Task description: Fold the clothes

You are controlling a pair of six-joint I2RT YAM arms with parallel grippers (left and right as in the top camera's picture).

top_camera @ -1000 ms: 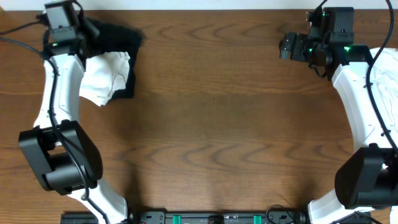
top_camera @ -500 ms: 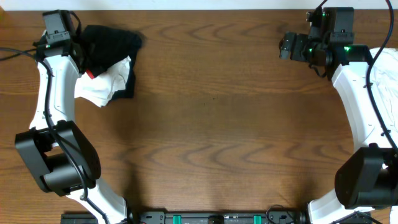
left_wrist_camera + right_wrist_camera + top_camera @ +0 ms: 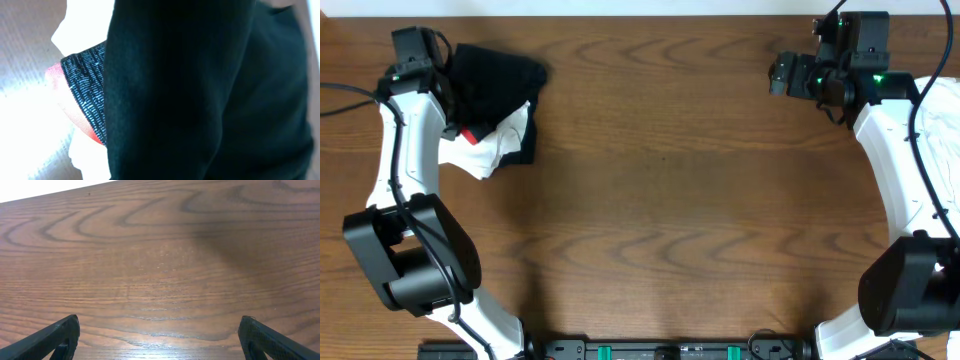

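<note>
The white part still lies uncovered, so my left gripper will next pull the black garment (image 3: pixel 500 75) back over the white cloth at the pile's near edge (image 3: pixel 480 156) and let it go.
A pile of clothes lies at the table's far left corner: a black garment (image 3: pixel 500 75) over a white one (image 3: pixel 495 140), with a red-edged band (image 3: pixel 470 135) showing between them. My left gripper (image 3: pixel 445 75) is at the pile's left edge. In the left wrist view the black garment (image 3: pixel 200 90) fills the frame and hides the fingers, with the red band (image 3: pixel 65 100) at the left. The cloth moves with the arm, so the gripper appears shut on it. My right gripper (image 3: pixel 780 75) is open and empty above bare table at the far right (image 3: pixel 160 340).
More white cloth (image 3: pixel 942 130) lies at the table's right edge, partly behind the right arm. The wooden table (image 3: pixel 670 200) spans the middle. Cables trail off the left edge near the left arm.
My left gripper shifted slightly left and toward the front. The black garment spread over more of the white one, and the red band came into view. The right arm has not moved.
</note>
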